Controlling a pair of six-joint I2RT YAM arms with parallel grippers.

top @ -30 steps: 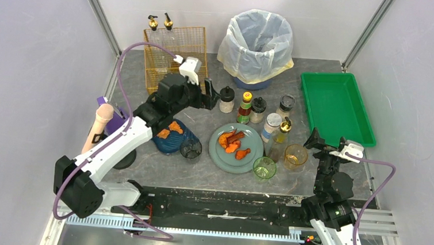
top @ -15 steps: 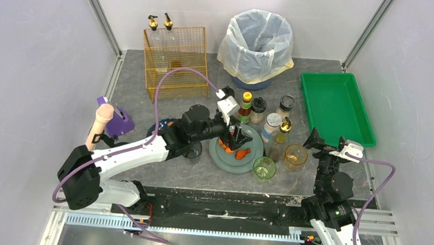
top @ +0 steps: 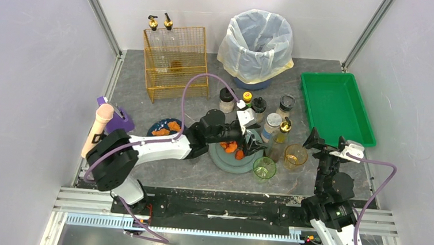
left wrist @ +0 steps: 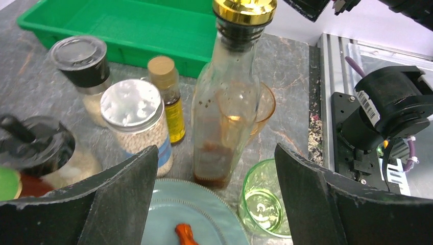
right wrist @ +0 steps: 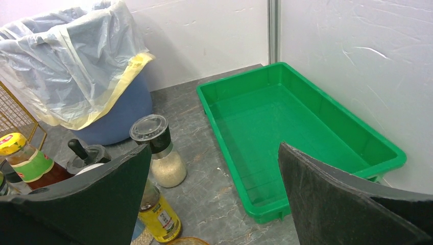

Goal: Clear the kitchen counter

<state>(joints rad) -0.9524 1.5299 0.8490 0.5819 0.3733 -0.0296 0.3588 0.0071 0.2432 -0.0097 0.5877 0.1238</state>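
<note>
As the gold-capped glass bottle lines up between the open fingers, I should move my left gripper to the right in the top view around the bottle's clear body (top: 279, 142) (left wrist: 223, 127).
The kitchen counter (top: 141, 97) is a dark grey veined slab. My left gripper (top: 252, 143) is open and empty, low over the right side of a grey-blue plate (top: 228, 160) that holds orange food pieces (top: 231, 148). In the left wrist view the gripper (left wrist: 217, 204) frames the plate (left wrist: 204, 217), an orange piece (left wrist: 185, 234), a gold-capped glass bottle (left wrist: 227, 102) and a green glass (left wrist: 263, 201). My right gripper (top: 326, 143) is open and empty near the green tray (top: 334, 107). In the right wrist view the gripper (right wrist: 212, 204) faces the tray (right wrist: 286, 127).
A white-lidded jar (left wrist: 135, 120), a small yellow bottle (left wrist: 166, 97), a grinder (left wrist: 84, 71) and an amber glass (top: 295, 155) crowd the plate's right side. A lined trash bin (top: 258, 42) and a wire basket (top: 175, 62) stand at the back. A blue bowl with food (top: 165, 129) sits at the left.
My left arm has swung from near the wire basket rightward and forward, over the blue bowl, to the plate. The right arm has not moved.
</note>
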